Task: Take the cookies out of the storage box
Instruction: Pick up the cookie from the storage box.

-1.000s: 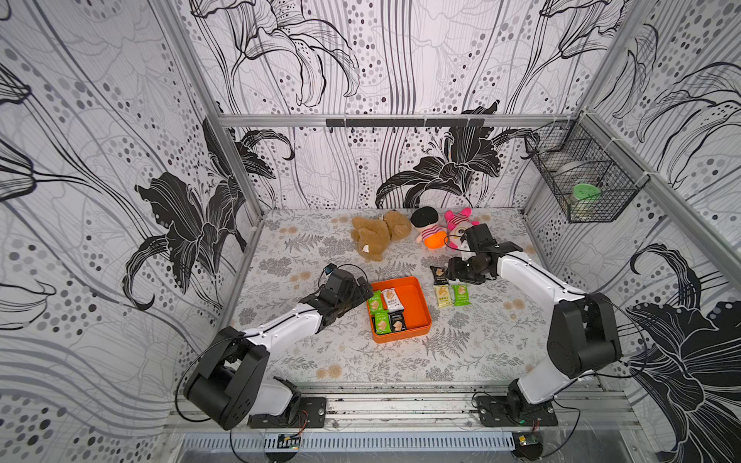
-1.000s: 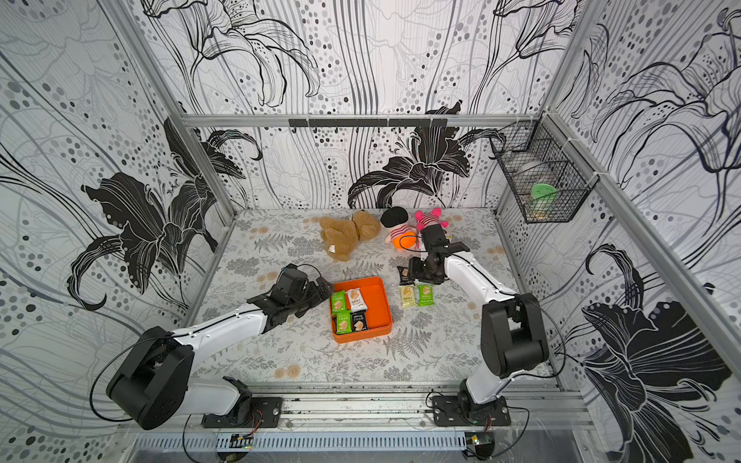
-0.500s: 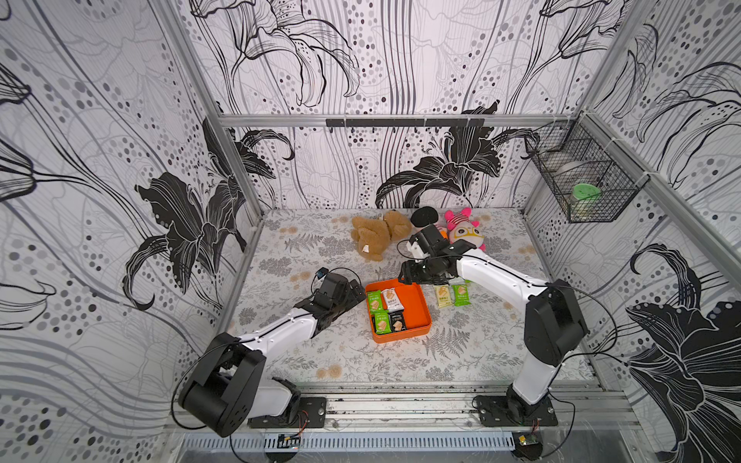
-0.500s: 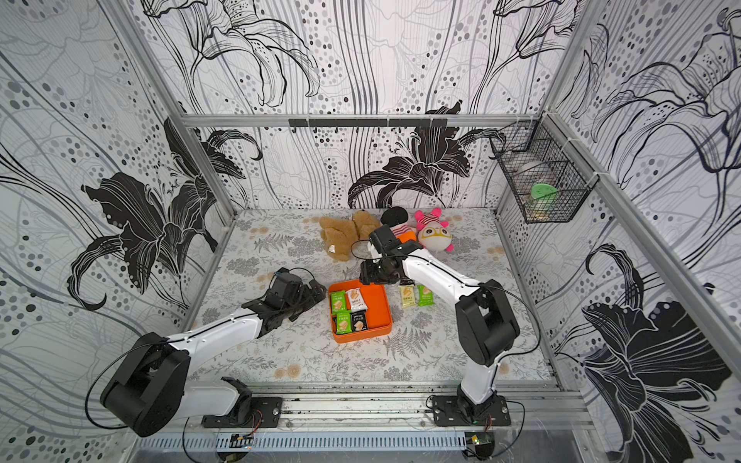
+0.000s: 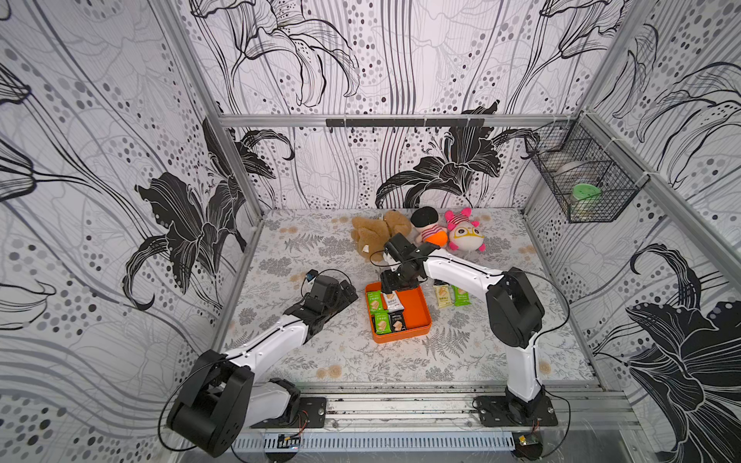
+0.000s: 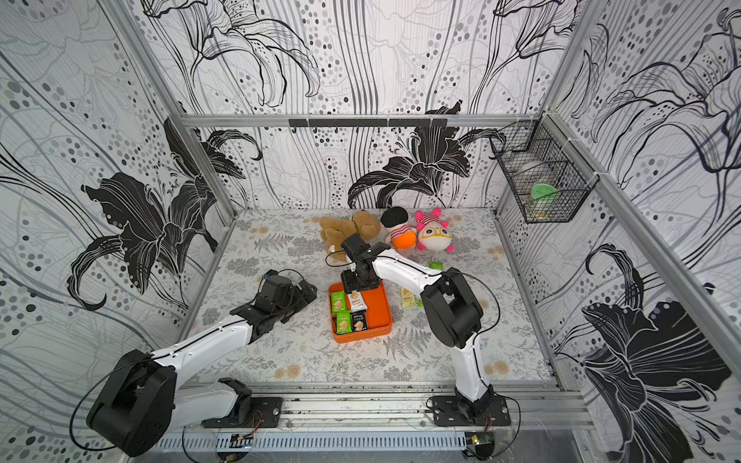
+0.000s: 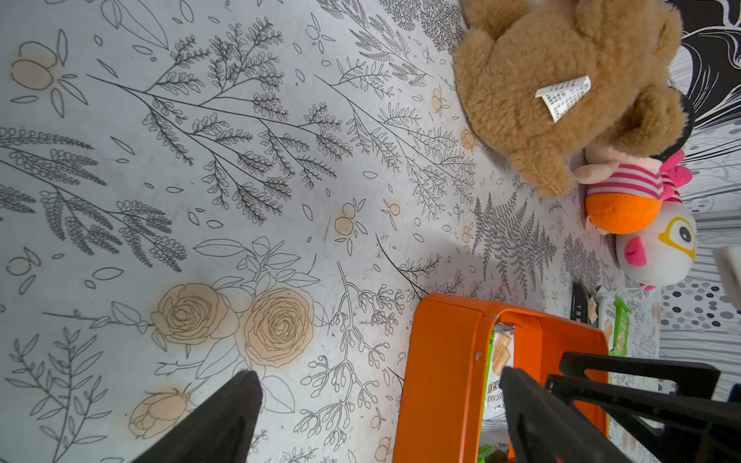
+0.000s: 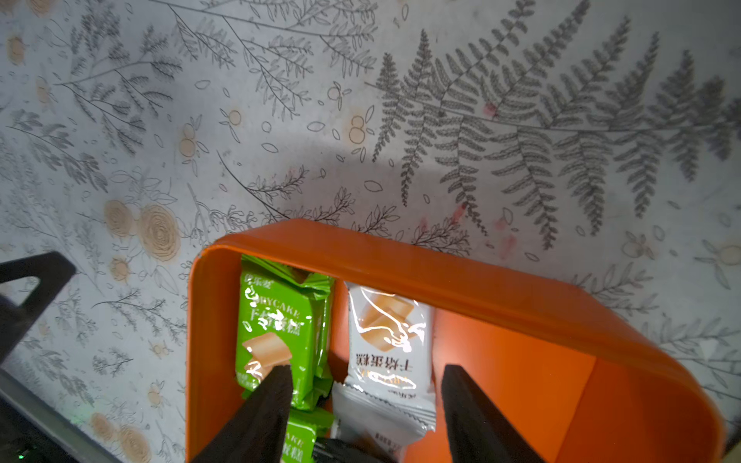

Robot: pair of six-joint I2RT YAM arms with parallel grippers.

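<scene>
Next, the right gripper moves down inside the box's far side onto the packet's sides, as the white packet lies below it, lined up between its open fingers.
The orange storage box (image 5: 418, 316) (image 6: 381, 310) sits mid-table with several cookies in it: green (image 5: 375, 301), white (image 5: 391, 298) and black (image 5: 397, 320) packets. My right gripper (image 5: 395, 285) (image 6: 359, 284) hangs over the box's far end. In the right wrist view it (image 8: 365, 371) is open, one finger on each side of the white packet (image 8: 389, 332), beside a green packet (image 8: 280, 320). My left gripper (image 5: 347, 294) (image 7: 379, 373) is open wide to the left of the box (image 7: 441, 360), empty. A cream packet (image 5: 441, 294) and a green packet (image 5: 460, 295) lie on the table right of the box.
A brown plush bear (image 5: 377, 236), a striped doll (image 5: 431, 232) and a pink-and-white plush (image 5: 465, 236) lie behind the box. A black wire basket (image 5: 585, 188) hangs on the right wall. A black packet (image 7: 579, 304) lies right of the box, behind the cream packet.
My right arm has swung left from the packets on the table to over the box's far end, and its jaws have widened. The left gripper has drawn back to the left, away from the box.
</scene>
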